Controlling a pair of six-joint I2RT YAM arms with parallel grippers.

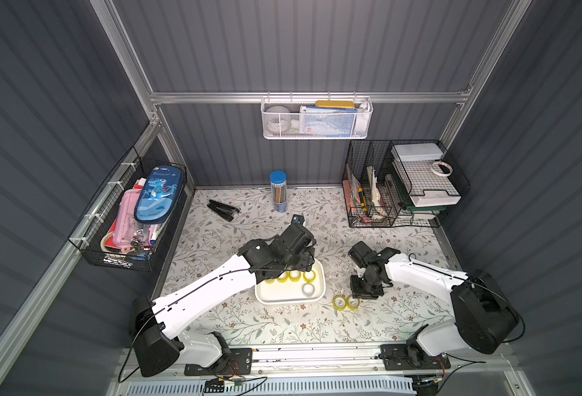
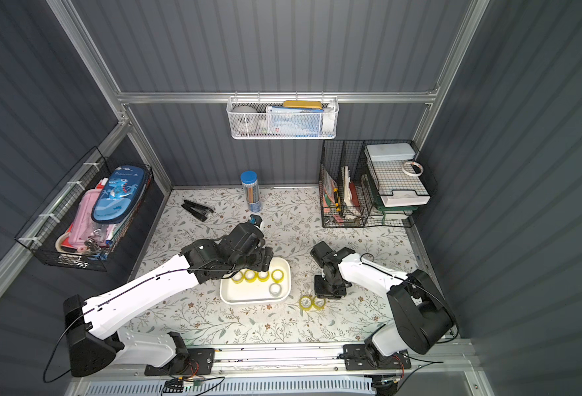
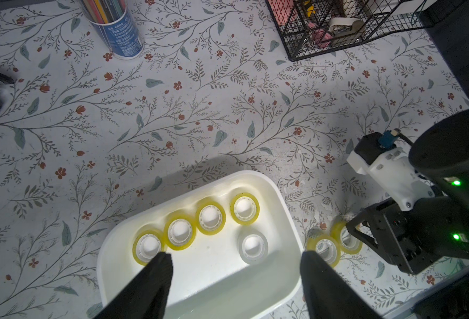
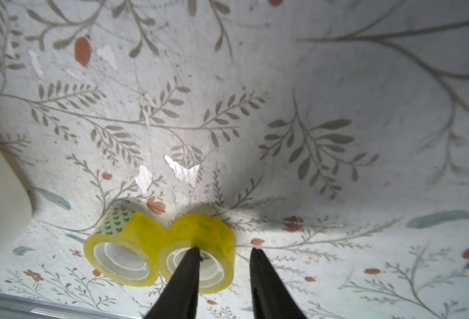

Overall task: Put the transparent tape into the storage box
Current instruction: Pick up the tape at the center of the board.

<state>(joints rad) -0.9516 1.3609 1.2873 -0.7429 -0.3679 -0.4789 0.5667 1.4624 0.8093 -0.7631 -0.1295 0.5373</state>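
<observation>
My right gripper's open fingers move down astride the outer yellow-tinted roll's free side (image 1: 357, 302) (image 4: 227, 259) next and close there. This is because the other yellow-tinted roll sits against the outer roll's opposite side.
The storage box (image 1: 282, 295) (image 2: 245, 295) (image 3: 216, 279), a shallow white tray, lies mid-table. In it are several transparent tape rolls: a row of yellow-tinted ones (image 3: 209, 216) and a clear one (image 3: 252, 247). My left gripper (image 3: 236, 256) (image 1: 284, 264) hangs open over the box with nothing between its fingers. Two more yellow-tinted tape rolls (image 1: 340, 302) (image 4: 122, 254) lie side by side on the table, right of the box. My right gripper (image 4: 225, 249) (image 1: 366, 291) is low over the outer roll (image 4: 200, 234). It stands open, one finger over the core and one outside the roll.
A blue-capped pencil tube (image 1: 278, 192) and a black stapler (image 1: 222, 209) stand at the back. A black wire rack (image 1: 399, 185) fills the back right corner, a black wire basket (image 1: 135, 216) hangs on the left wall, and a white perforated basket (image 1: 317, 118) hangs on the back wall.
</observation>
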